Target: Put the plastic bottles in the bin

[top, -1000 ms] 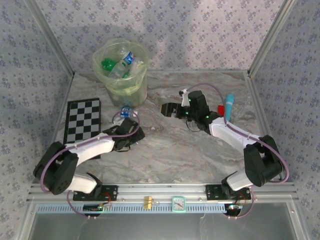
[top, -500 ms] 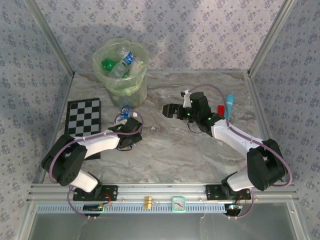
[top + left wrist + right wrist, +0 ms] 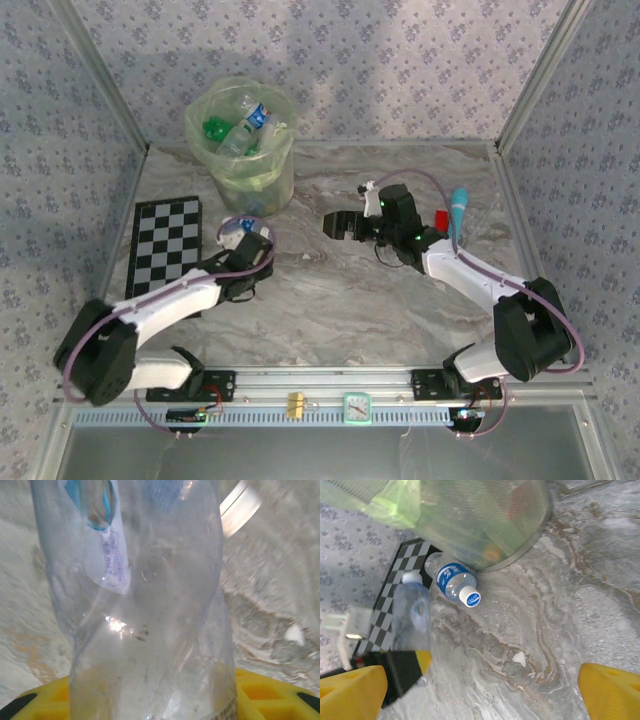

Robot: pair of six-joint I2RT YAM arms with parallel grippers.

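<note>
Next, my left gripper rises and carries the bottle outward over the open top of the bin, then releases it where the other bottles already lie.
A clear plastic bottle (image 3: 145, 605) with a blue label stands between the yellow pads of my left gripper (image 3: 150, 702), which is shut on it. From the right wrist view this same bottle (image 3: 411, 612) is upright over the edge of the checkerboard, with its cap on top. A second bottle (image 3: 452, 582), blue-labelled and white-capped, lies on the table against the foot of the bin (image 3: 485, 525). The bin (image 3: 286, 165), lined with a pale green bag, holds several bottles (image 3: 245, 125). My right gripper (image 3: 335, 222) hangs open and holds nothing, right of the bin.
A black-and-white checkerboard (image 3: 165, 245) lies at the left of the marble table. A cyan-and-white tube (image 3: 458, 212) and a small red block (image 3: 441, 221) sit at the right, behind my right arm. Metal frame posts edge the back corners.
My left gripper has shut on the clear bottle near the bin and shifted slightly left with it. The right arm has barely moved.
</note>
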